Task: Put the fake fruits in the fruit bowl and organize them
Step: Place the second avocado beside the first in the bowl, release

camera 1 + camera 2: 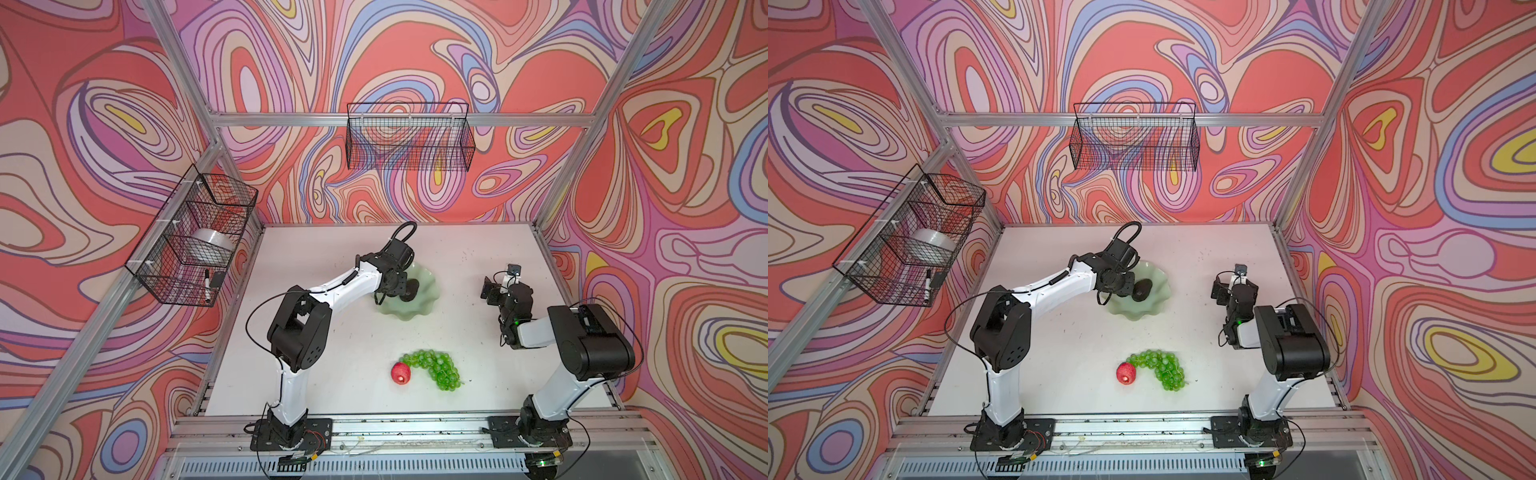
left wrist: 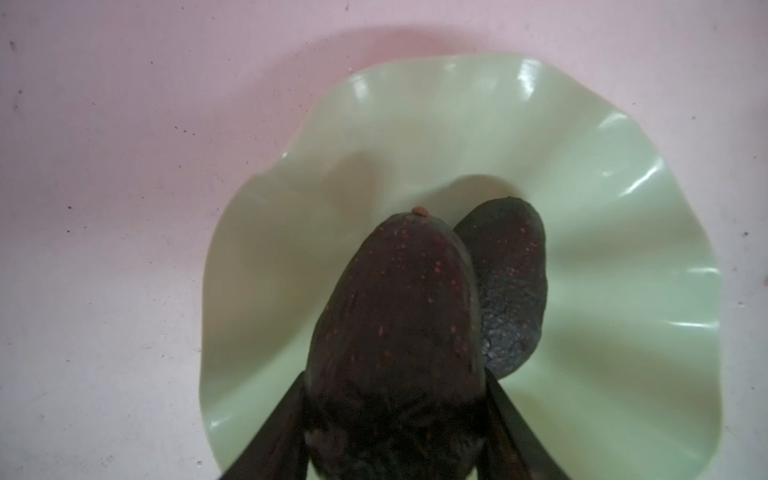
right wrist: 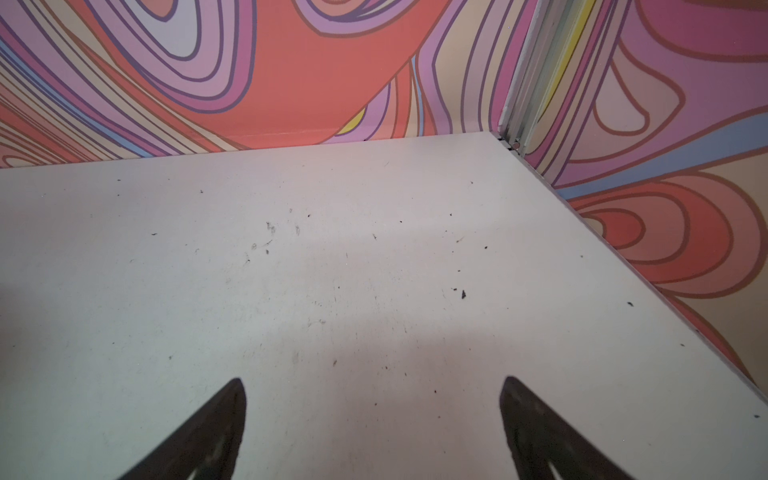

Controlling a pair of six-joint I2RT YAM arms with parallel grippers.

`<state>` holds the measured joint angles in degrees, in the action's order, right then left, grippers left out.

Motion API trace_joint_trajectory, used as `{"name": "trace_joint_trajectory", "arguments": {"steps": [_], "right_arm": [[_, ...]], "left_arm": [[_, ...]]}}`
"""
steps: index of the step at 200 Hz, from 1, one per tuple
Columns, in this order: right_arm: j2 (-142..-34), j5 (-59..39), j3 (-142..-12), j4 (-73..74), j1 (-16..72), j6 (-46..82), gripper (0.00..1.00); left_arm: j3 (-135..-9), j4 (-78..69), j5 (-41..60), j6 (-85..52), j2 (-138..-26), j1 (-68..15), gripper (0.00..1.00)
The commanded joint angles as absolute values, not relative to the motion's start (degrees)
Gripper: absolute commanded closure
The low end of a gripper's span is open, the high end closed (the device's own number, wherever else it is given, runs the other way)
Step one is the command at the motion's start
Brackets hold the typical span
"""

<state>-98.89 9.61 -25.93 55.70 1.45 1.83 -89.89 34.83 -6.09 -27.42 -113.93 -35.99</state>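
The dark avocado still hangs above the fruit bowl's bottom, so next I will move my left gripper down into the fruit bowl, close beside the first avocado, and let the dark avocado go.
The pale mint fruit bowl (image 1: 419,311) (image 2: 602,199) sits mid-table. My left gripper (image 2: 395,374) (image 1: 402,286) hangs over it, shut on a dark avocado (image 2: 395,316) that fills the gap between the fingers. A second avocado (image 2: 513,282) lies in the bowl, right beside the held one. In both top views only one dark avocado (image 1: 1143,289) shows, at the gripper's tip. The green grapes (image 1: 436,368) and the red apple-like fruit (image 1: 400,372) lie together on the table near the front. My right gripper (image 3: 374,386) (image 1: 491,291) is open over bare table at the right.
A black wire basket (image 1: 409,137) hangs on the back wall. Another basket (image 1: 195,232) on the left wall holds a white bowl (image 1: 210,243) and a marker. Aluminium posts and patterned walls bound the white table (image 1: 332,374).
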Motion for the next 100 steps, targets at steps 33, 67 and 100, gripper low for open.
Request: {"name": "trace_joint_trajectory", "arguments": {"steps": [33,67,100], "right_arm": [[-98.26,9.75,-26.50,55.74,1.21,2.12,0.02],[-98.26,9.73,-26.48,55.72,1.23,2.14,0.02],[-98.26,9.74,-26.46,55.73,1.23,2.12,0.02]], "left_arm": [[-91.58,34.58,-6.72,-29.80,-117.11,-35.33,0.48],[-92.50,35.45,-5.97,-30.24,-117.87,-35.24,0.41],[-92.81,36.03,-5.48,-30.41,-116.63,-35.16,0.31]]}}
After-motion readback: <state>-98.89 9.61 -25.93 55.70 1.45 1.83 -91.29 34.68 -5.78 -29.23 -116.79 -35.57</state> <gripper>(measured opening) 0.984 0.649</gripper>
